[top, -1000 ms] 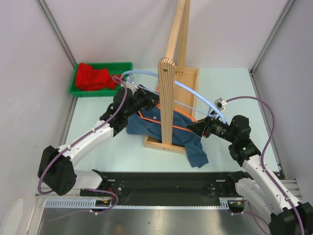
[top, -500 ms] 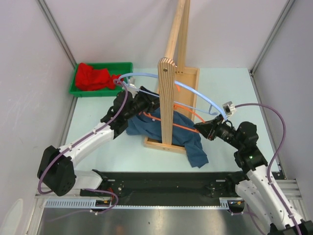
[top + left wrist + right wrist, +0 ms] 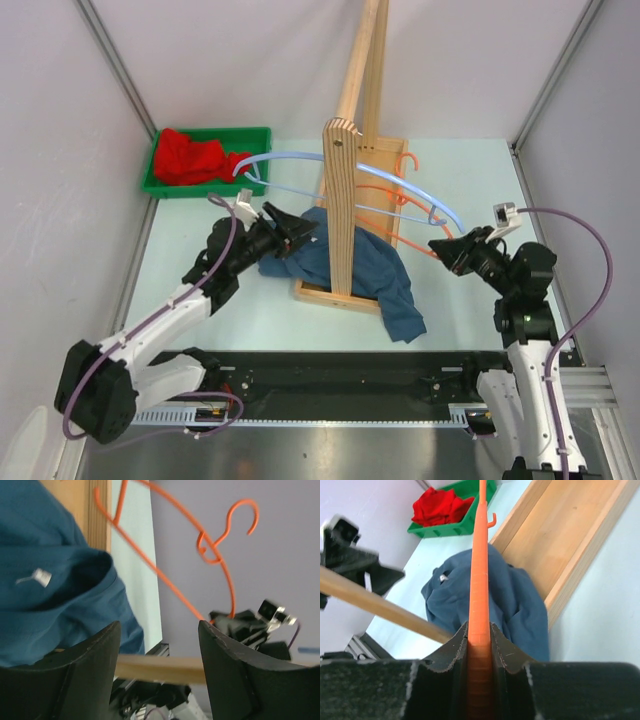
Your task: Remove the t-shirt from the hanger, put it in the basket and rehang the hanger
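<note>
My right gripper moves up and outward next, sets the orange hanger's hook over the rack's top bar [image 3: 366, 22] and releases it, since the t-shirt lies clear below.
The blue t-shirt [image 3: 355, 265] lies crumpled over the wooden rack's base, clear of the orange hanger [image 3: 395, 215]. That hanger hangs in the air above and to the right of it, hook pointing away. My right gripper [image 3: 445, 248] is shut on the hanger's near end. In the right wrist view the hanger [image 3: 480, 555] runs straight out from the gripper [image 3: 480, 630] over the t-shirt [image 3: 515, 600]. My left gripper [image 3: 292, 232] stands open just left of the shirt, holding nothing. Its wrist view shows the t-shirt [image 3: 50, 595] to the left and the hanger [image 3: 165, 575] bare.
A tall wooden rack post [image 3: 340, 200] rises between the arms from a flat wooden base [image 3: 385, 160]. A light-blue hanger [image 3: 300, 154] hangs across the post. A green bin [image 3: 250, 132] holding red cloth [image 3: 190, 158] sits at the back left.
My left gripper opened, let go of the shirt and drew back to the left. My right arm pulled the orange hanger rightward above the shirt, which already lay on the base.
</note>
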Robot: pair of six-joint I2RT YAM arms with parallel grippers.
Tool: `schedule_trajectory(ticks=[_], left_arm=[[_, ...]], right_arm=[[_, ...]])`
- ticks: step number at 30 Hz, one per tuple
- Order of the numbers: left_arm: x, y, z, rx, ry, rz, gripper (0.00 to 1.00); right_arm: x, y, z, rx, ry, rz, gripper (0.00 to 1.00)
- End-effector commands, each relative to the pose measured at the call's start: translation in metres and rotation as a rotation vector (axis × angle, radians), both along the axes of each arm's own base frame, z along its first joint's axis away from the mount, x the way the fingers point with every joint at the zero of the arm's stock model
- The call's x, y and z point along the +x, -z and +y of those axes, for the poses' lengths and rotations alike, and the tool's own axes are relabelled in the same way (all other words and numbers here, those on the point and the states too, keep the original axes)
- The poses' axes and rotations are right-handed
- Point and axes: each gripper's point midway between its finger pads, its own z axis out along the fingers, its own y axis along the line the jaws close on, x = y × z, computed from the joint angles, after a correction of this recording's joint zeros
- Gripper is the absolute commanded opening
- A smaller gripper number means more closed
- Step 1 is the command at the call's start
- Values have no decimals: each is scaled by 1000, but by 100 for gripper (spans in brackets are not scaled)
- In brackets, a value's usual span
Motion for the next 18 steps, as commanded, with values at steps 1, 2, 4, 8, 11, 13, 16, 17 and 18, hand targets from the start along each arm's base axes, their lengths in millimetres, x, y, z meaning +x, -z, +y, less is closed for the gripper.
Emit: schedule_trajectory(ticks=[1,2,4,8,11,13,16,17,18], left_arm=[[-25,21,12,69,38,-27,68],[-34,31,17,80,38,-12,69],[-43,40,22,88,41,-9,70],[-60,64,33,126,39,16,70],[-68,66,38,141,43,8,70],[-72,63,39,149,53,-1,70],[-77,58,40,154,67,-21,70],[-77,54,40,153,69,-35,70],[-80,60,42,175,74,-14,70]], right_arm=[[14,-54,-4,-32,-23,-123,0],[18,-68,-5,-38,-21,-151,0],[33,-78,-8,-47,-29,-159,0],[55,-112,-12,-112,-51,-229,0],[73,-136,-21,-251,-44,-317,0],[80,-163,-26,-314,-26,-362,0],[113,-170,-35,-383,-35,-317,0],[116,-179,-35,-408,-47,-345,0],[118,-197,-34,-418,-52,-384,0]])
